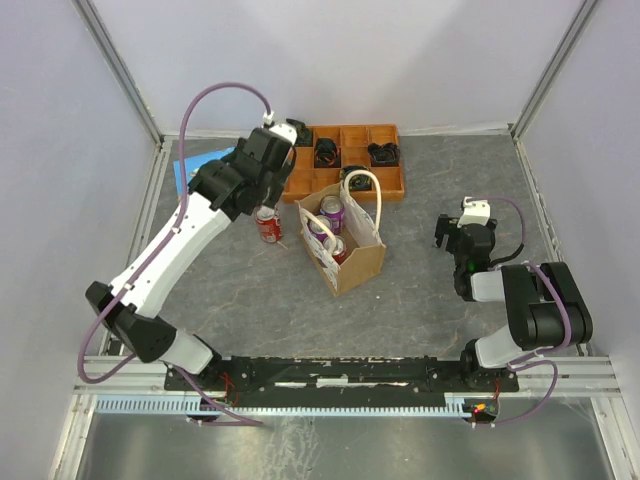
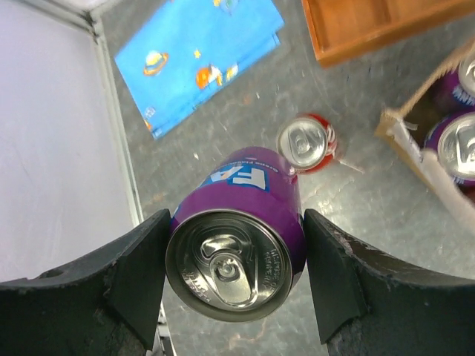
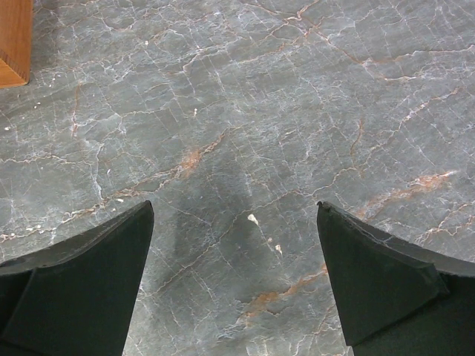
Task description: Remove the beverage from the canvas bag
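Note:
The spot beside the bag is clear, so my left gripper will next lower the purple can onto the bare table on the red can's near side (image 1: pixel 263 268) (image 2: pixel 338 188).
The tan canvas bag (image 1: pixel 352 255) with white loop handles stands mid-table and holds several cans, purple (image 1: pixel 333 212) and red; its edge shows at the right of the left wrist view (image 2: pixel 407 139) with purple cans (image 2: pixel 460 146) inside. My left gripper (image 2: pixel 234 252) is shut on a purple can (image 2: pixel 245 230), held above the table left of the bag; in the top view the gripper (image 1: pixel 260 198) hides that can. A red can (image 1: pixel 269 228) stands upright on the table just below it (image 2: pixel 306 143). My right gripper (image 3: pixel 234 222) is open and empty over bare table, right of the bag (image 1: pixel 455 238).
An orange compartment tray (image 1: pixel 345 160) with black items lies behind the bag, its corner in the left wrist view (image 2: pixel 371 26). A blue patterned cloth (image 1: pixel 200 165) lies at the back left (image 2: pixel 197 59). Frame posts and white walls bound the table.

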